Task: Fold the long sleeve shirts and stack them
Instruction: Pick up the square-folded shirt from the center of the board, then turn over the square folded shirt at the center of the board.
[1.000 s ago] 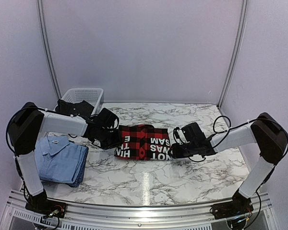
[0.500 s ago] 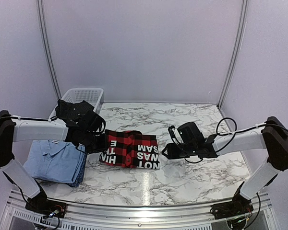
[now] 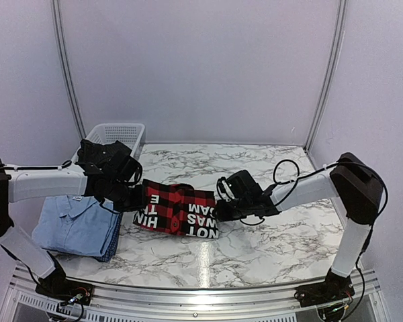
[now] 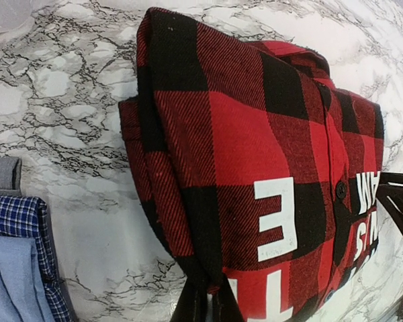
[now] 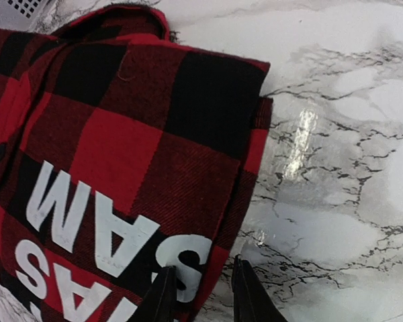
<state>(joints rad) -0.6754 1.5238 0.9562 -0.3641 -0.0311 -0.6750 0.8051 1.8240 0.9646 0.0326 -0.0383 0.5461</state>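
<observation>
The white lettering faces up, so I will lift my left gripper high, let go of the flannel shirt's pinched edge in the air and have the shirt land turned over, with its plain side up.
The folded red-and-black flannel shirt (image 3: 178, 209), white lettering up, lies on the marble table left of centre. It fills the left wrist view (image 4: 255, 154) and the right wrist view (image 5: 121, 168). My left gripper (image 3: 136, 200) is shut on its left edge, the fingers pinched on a fold of fabric (image 4: 207, 302). My right gripper (image 3: 220, 204) grips the shirt's right edge, which sits between narrowly spaced fingers (image 5: 203, 295). The folded light blue shirt (image 3: 77, 225) lies at the near left, just left of the flannel, and its corner shows in the left wrist view (image 4: 7, 282).
A white mesh basket (image 3: 121, 129) holding a dark garment (image 3: 101, 153) stands at the back left. A blue plaid fabric (image 3: 111, 243) peeks from under the light blue shirt, also in the left wrist view (image 4: 23, 218). Bare marble (image 3: 275, 241) lies right and in front.
Both grippers and the flannel shirt have moved left across the table, towards the light blue shirt. The right arm has stretched out further left.
</observation>
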